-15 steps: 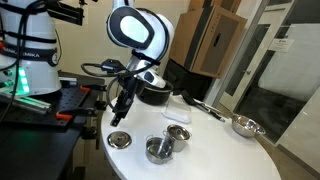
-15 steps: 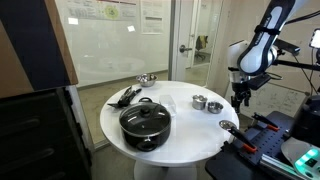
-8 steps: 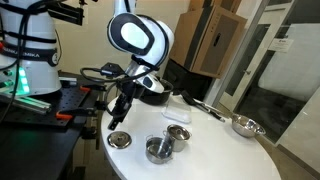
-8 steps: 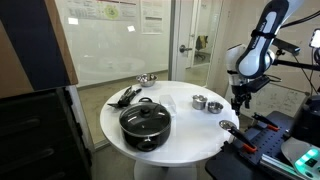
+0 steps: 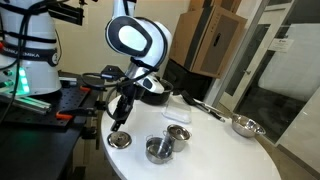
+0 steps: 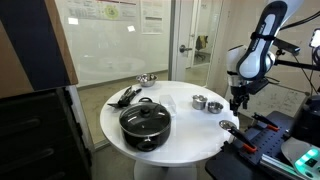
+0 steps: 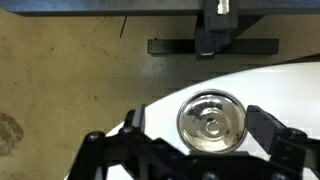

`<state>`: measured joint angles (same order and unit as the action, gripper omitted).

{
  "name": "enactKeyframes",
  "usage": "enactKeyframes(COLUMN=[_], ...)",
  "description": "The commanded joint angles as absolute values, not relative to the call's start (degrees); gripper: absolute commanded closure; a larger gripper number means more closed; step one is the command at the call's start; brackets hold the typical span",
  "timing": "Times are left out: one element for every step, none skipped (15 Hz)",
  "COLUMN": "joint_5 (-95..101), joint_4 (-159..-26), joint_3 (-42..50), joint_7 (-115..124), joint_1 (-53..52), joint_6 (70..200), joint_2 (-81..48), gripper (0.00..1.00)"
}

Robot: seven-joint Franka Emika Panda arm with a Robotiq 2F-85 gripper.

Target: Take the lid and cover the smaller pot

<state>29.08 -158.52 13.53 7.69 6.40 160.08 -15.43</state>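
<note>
The lid's small central knob is below the robot's gripper, between its fingers, so the open gripper should next go down around the knob and close there.
The lid is a flat shiny steel disc with a small central knob. It lies on the white round table near its edge, seen in both exterior views. My gripper is open, with one black finger on each side of the lid. It hovers straight above the lid without touching it. The smaller pot is a small round steel pot standing uncovered a short way from the lid.
A second small steel container stands beside the smaller pot. A large black pot with a lid sits near the table's edge. A steel bowl and dark utensils lie at the far side. The table edge is close to the lid.
My gripper has come down a little toward the lid and stayed open. The lid and the pots have not moved.
</note>
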Motion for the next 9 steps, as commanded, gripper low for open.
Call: enactKeyframes(joint_5=[28.5, 28.2, 27.6, 27.2, 26.8, 26.3, 25.8, 25.1, 24.3], joint_4=[-157.9, -157.7, -157.4, -157.3, -157.1, -156.9, -156.6, -156.3, -155.9], joint_3=[15.2, 15.5, 15.6, 15.8, 16.1, 16.4, 16.6, 16.6, 16.6], joint_7=[7.1, 7.1, 6.9, 6.6, 6.5, 6.3, 6.0, 5.6, 5.2], joint_1=[4.2, 3.6, 3.1, 2.6, 2.0, 1.5, 1.2, 1.0, 0.8], joint_6=[165.1, 165.9, 166.7, 167.4, 168.2, 168.9, 169.9, 170.5, 171.0], joint_2=[-19.7, -20.7, -21.7, -22.5, -23.3, -23.9, -24.7, -25.4, -26.2], gripper=[0.0, 0.0, 0.0, 0.0, 0.0, 0.0, 0.0, 0.0, 0.0])
